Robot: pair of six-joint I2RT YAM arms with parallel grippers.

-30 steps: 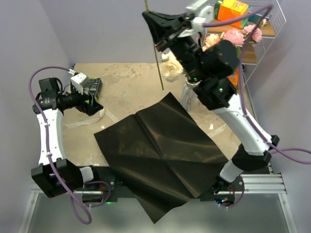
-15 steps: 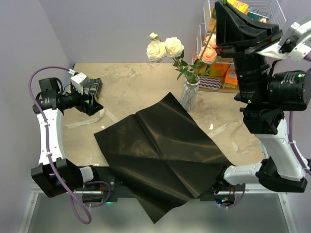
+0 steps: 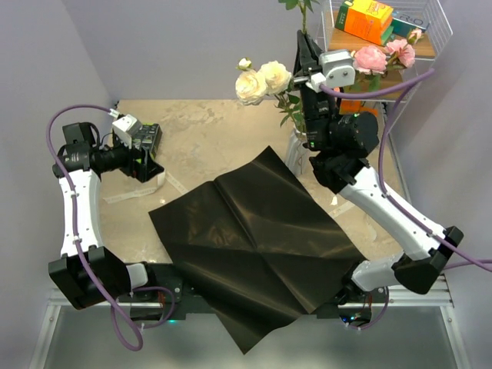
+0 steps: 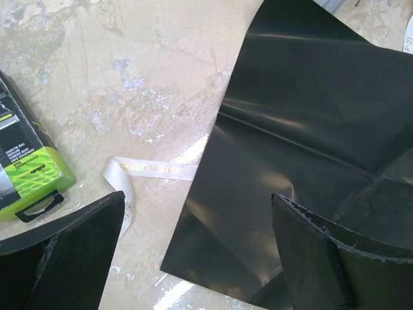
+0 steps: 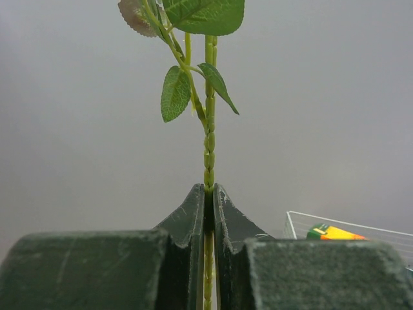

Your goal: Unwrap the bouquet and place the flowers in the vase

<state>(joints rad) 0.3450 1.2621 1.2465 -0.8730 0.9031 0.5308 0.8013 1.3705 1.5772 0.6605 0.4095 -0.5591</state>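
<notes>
My right gripper lowers the long green stem down into the clear glass vase (image 3: 296, 152) below it next, beside the cream roses, and releases the stem.
My right gripper (image 3: 301, 44) points level toward the back above the vase (image 3: 294, 152), shut on a long green rose stem (image 5: 209, 129) with leaves; the bloom is out of view. The clear glass vase is half hidden behind my right arm, and cream roses (image 3: 261, 79) stand up out of it. The black paper sheet (image 3: 254, 238) lies unfolded and flat in the middle of the table. A beige ribbon (image 4: 148, 169) lies by its left corner. My left gripper (image 3: 150, 166) hovers at the left, open and holding nothing, over the paper's edge (image 4: 284, 116).
A white wire shelf (image 3: 430, 31) with orange boxes stands at the back right, pink roses (image 3: 380, 58) showing in front of it. A green and black box (image 4: 26, 174) lies at the left near my left gripper. More ribbon (image 3: 342, 204) lies right of the paper.
My right arm has swung left from the far right, carrying the stem to above the vase. The left arm, paper and ribbon have not moved.
</notes>
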